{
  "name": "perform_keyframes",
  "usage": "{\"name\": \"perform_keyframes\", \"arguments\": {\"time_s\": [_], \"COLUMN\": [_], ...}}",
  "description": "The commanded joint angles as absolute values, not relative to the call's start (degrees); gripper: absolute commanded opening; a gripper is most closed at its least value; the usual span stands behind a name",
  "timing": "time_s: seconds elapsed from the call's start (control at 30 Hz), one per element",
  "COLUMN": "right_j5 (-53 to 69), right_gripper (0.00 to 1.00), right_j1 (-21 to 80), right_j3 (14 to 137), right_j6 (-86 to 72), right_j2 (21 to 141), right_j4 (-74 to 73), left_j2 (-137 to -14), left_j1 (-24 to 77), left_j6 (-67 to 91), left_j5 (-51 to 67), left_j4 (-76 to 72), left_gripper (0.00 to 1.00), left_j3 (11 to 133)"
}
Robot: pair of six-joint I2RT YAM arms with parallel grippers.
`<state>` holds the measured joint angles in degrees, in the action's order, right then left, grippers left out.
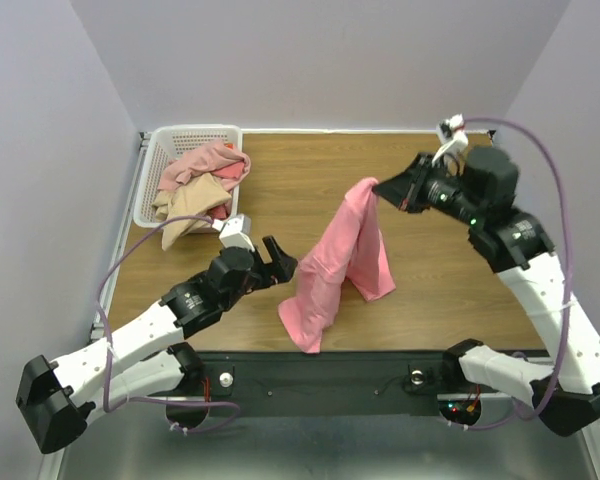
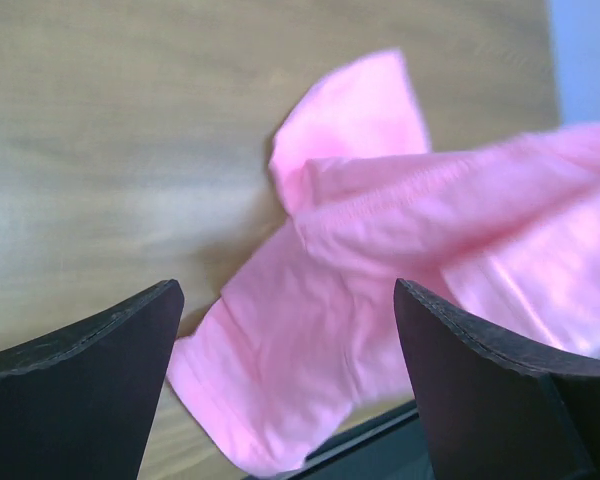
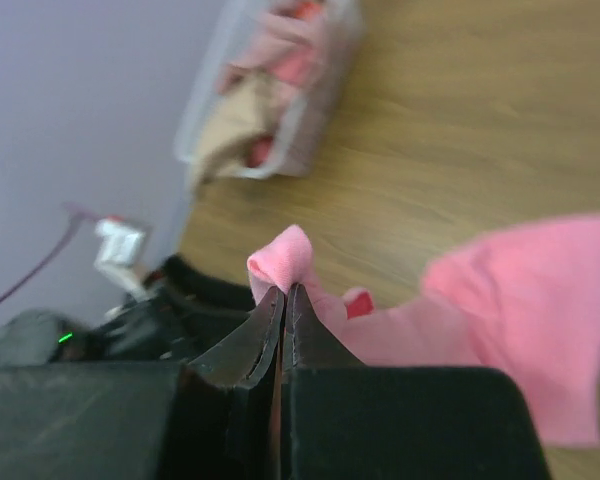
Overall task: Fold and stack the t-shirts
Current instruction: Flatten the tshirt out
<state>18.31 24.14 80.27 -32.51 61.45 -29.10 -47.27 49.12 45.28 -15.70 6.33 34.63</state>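
Note:
My left gripper will next move down and back onto the nearest corner of the salmon-pink shirt's lower end, which is below, resting on the table by the table's front edge.
A bright salmon-pink t-shirt (image 1: 335, 265) hangs from my right gripper (image 1: 382, 188), which is shut on a pinch of its cloth (image 3: 283, 262) and holds it above the table; its lower part drapes onto the wood near the front edge. My left gripper (image 1: 282, 260) is open and empty, just left of the hanging shirt, with the shirt (image 2: 380, 290) seen between its fingers. Other t-shirts, dusty pink (image 1: 208, 163) and tan (image 1: 192, 203), lie piled in the basket.
A white lattice basket (image 1: 152, 170) stands at the table's back left corner. The table's black front edge (image 1: 360, 360) runs just under the shirt's lower end. Pale grey walls close in at the back, left and right.

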Motion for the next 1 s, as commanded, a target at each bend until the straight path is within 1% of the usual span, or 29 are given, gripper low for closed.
{"name": "perform_keyframes", "arguments": {"time_s": [0.0,0.03,0.17,0.23,0.33,0.4,0.53,0.73,0.9,0.93,0.97], "right_j5": [-1.7,-6.1,-12.1,-12.9,-13.4,-13.9,-16.0,-16.3,-16.6,-16.7,-16.8], "right_gripper": [0.00,0.00,0.00,0.00,0.00,0.00,0.00,0.00,0.00,0.00,0.00], "right_j1": [24.0,24.0,24.0,24.0,24.0,24.0,24.0,24.0,24.0,23.9,24.0], "right_j3": [68.3,64.1,57.2,55.9,54.8,54.6,54.0,53.8,53.3,53.3,53.2], "right_j6": [-35.6,-36.1,-36.6,-36.7,-36.7,-36.7,-36.4,-35.9,-35.5,-35.4,-35.1], "right_j2": [58.7,57.8,57.0,58.1,59.9,60.2,59.3,57.8,57.8,57.8,57.9], "right_j4": [-29.2,-29.3,-29.9,-30.1,-30.2,-30.3,-30.2,-30.4,-30.4,-30.4,-30.4], "left_j2": [-46.4,-46.7,-47.5,-48.4,-51.1,-52.0,-55.8,-66.3,-71.1,-71.8,-73.4], "left_j1": [49.1,49.1,49.2,49.2,49.3,49.9,51.9,56.5,57.1,57.1,57.1], "left_j6": [48.2,49.2,52.9,54.1,55.5,58.1,62.7,66.7,70.5,70.4,69.6], "left_j5": [-9.9,-9.0,-7.7,-6.2,-2.4,-2.8,-4.9,-5.0,-10.2,-10.4,-10.5], "left_j4": [1.9,1.9,2.2,1.8,1.9,4.2,12.2,25.4,31.2,30.8,29.0], "left_gripper": [0.99,0.98,0.98,0.97,0.91,0.89,0.87,0.85,0.84,0.81,0.72], "left_j3": [27.1,26.1,22.2,20.1,18.6,18.5,21.3,27.8,30.6,31.4,31.8]}}
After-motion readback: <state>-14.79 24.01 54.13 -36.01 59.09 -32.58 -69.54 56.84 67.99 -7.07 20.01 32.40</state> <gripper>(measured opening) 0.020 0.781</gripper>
